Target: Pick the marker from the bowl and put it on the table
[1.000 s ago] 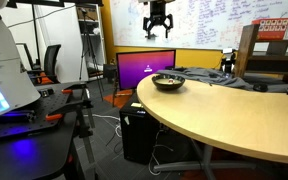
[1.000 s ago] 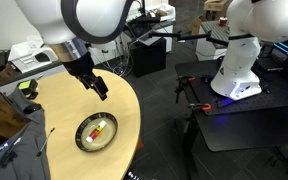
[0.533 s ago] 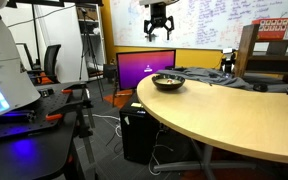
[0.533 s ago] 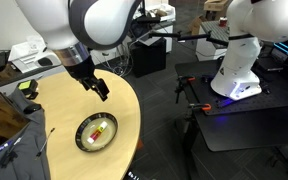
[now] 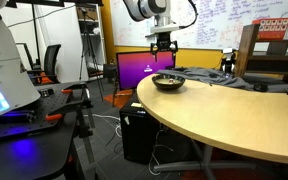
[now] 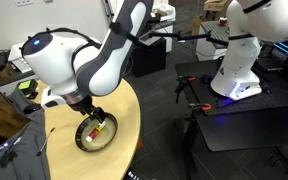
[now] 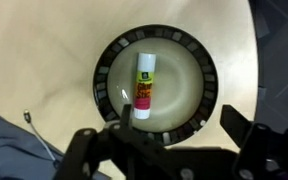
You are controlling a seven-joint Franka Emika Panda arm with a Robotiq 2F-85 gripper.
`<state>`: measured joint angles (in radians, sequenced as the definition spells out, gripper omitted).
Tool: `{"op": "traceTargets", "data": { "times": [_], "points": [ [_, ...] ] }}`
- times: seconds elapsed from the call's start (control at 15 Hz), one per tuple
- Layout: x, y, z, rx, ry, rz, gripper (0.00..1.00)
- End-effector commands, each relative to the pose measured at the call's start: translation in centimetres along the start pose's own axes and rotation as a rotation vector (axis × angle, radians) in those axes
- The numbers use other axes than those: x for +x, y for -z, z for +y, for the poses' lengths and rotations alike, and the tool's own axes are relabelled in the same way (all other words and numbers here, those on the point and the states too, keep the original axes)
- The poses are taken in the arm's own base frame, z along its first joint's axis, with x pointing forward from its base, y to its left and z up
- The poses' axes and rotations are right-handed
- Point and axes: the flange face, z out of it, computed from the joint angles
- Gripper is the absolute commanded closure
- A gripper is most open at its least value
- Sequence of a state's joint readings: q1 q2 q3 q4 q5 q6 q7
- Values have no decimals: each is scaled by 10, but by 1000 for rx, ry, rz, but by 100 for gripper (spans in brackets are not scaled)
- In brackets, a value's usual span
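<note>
My open fingers are above the glue stick, which lies in the bowl [image 7: 207,78], so I will bring my gripper down past the bowl's rim and close it around the glue stick's red label [image 7: 143,101].
The glue stick, a short whitish stick with a yellow-and-red label, lies inside the dark bowl [image 7: 207,78], which has a lighter inside. The bowl stands near the curved edge of the tan table [image 7: 44,60]. My gripper [image 7: 179,135] is open and empty, hovering above the bowl's near rim, its fingers apart from the glue stick. In both exterior views the gripper [image 5: 164,46] [image 6: 92,113] hangs a short way above the bowl [image 5: 168,84] [image 6: 81,141] on the table [image 5: 234,115] [image 6: 66,113]. The glue stick also shows in an exterior view [image 6: 99,130].
A grey cloth [image 7: 14,150] and a thin cable [image 7: 36,132] lie on the table beside the bowl. Dark cloth [image 5: 219,78] and a wooden box [image 5: 269,50] sit further along the table. A purple monitor [image 5: 144,68] and a white robot [image 6: 239,50] stand off the table.
The arm has come down from high above the table. The open gripper now sits just over the bowl. The bowl and glue stick have not moved.
</note>
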<state>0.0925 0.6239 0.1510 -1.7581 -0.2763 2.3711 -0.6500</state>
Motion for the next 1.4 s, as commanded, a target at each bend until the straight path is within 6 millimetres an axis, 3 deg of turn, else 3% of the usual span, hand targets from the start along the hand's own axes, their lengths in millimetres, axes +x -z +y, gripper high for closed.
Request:
{"op": "traceTargets", "data": {
  "times": [0.0,0.33,0.73,0.93,1.0,1.13,1.33],
  "points": [
    [18,-30,30,61,33,-1,0],
    [27,-77,49,175,35,-30,0],
    [37,-106,52,234,12,-62,0],
    [36,-120,53,259,-9,-89,7],
    [35,-127,54,266,-18,-97,22],
    [32,-137,55,283,-30,-117,34],
    [31,-146,56,297,-28,-127,58]
  ]
}}
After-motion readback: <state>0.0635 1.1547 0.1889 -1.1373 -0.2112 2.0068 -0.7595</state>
